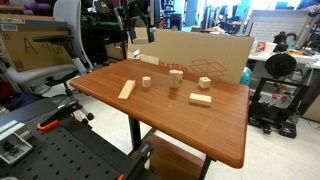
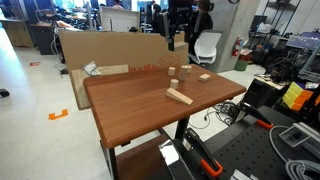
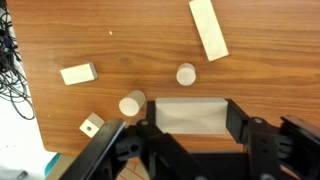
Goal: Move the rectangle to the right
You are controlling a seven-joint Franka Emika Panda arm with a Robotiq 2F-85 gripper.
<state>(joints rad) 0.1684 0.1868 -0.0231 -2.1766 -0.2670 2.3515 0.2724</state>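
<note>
Next, my gripper moves past the short cylinders and down to the bare wood between plank and second block, since that lies below it, beyond them.
In the wrist view, my gripper [image 3: 190, 124] is shut on the rectangle [image 3: 188, 112], a pale plain wooden block. It lies crosswise between the two black fingers [image 3: 236, 120] and is held well above the brown table [image 3: 120, 40]. In both exterior views the gripper hangs over the table's far edge [image 1: 137, 38] [image 2: 170, 42]; the held block is plainly visible there between the fingers.
On the table lie a long wooden plank [image 3: 208, 28] [image 1: 126, 90], two short cylinders [image 3: 186, 74] [image 3: 132, 103], a second small pale block [image 3: 78, 73] [image 1: 201, 98] and a small cube [image 3: 92, 126]. A cardboard sheet [image 1: 200, 55] stands along the far edge. Cables [image 3: 12, 70] hang off one side.
</note>
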